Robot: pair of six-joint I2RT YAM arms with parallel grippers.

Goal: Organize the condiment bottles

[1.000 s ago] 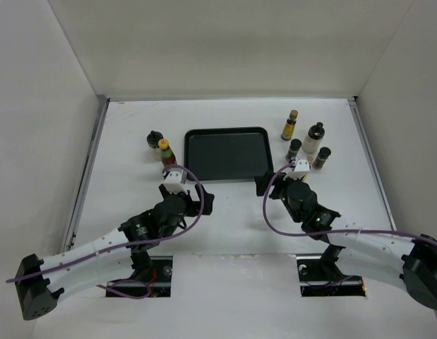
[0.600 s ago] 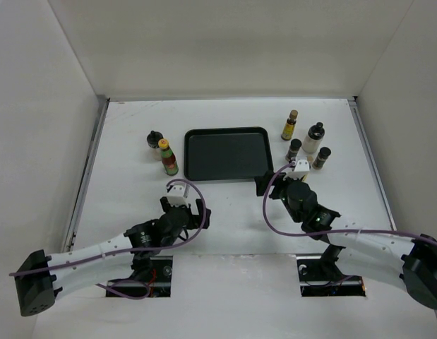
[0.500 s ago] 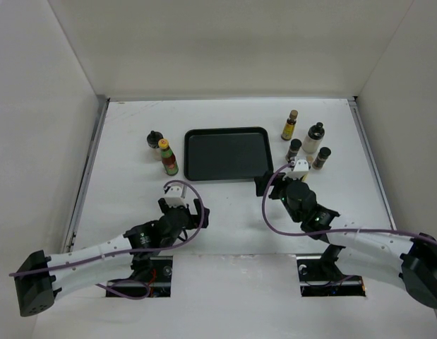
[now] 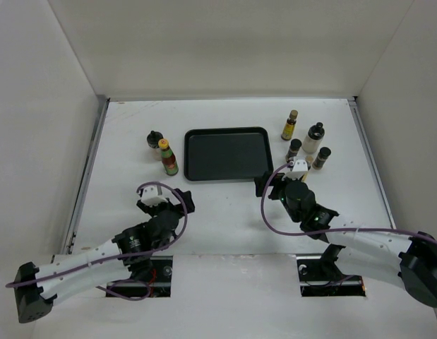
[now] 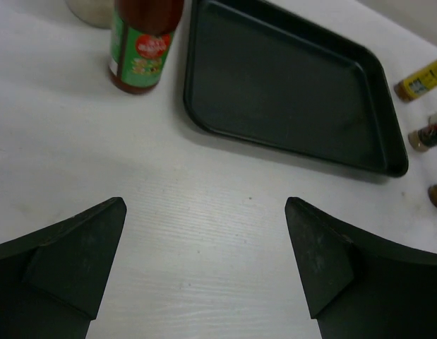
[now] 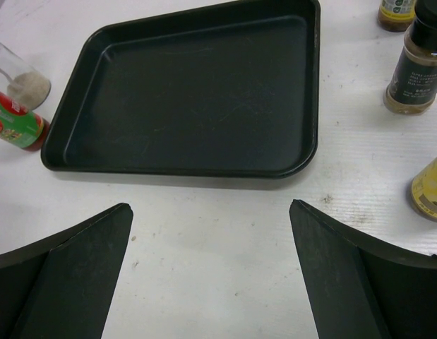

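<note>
I should next move my left gripper outward over the bare table and put its open fingers around the yellow cap, because the red bottle stands outward of them.
Left of the black tray point(image 4: 227, 153) stand a red bottle with a yellow cap point(image 4: 169, 159) and a dark-capped jar point(image 4: 155, 140). Right of the tray are a yellow-labelled bottle point(image 4: 290, 125), a whitish jar point(image 4: 314, 138), a small dark jar point(image 4: 294, 149) and a brown jar point(image 4: 321, 157). My left gripper point(image 4: 165, 202) is open over bare table, well short of the red bottle point(image 5: 144, 49). Nothing sits between its fingers point(image 5: 205, 205). My right gripper point(image 4: 274, 182) hangs open and empty just before the tray's near right corner point(image 6: 211, 206).
The tray point(image 6: 197, 92) holds nothing. In the right wrist view a brown spice jar point(image 6: 416, 67) and a yellow-labelled jar point(image 6: 430, 187) stand to the right. White walls enclose the table on three sides. Bare white tabletop lies between the two arms.
My left arm has drawn back toward the near edge and to the left, away from the red bottle. The right arm has barely moved. Both grippers stayed open.
</note>
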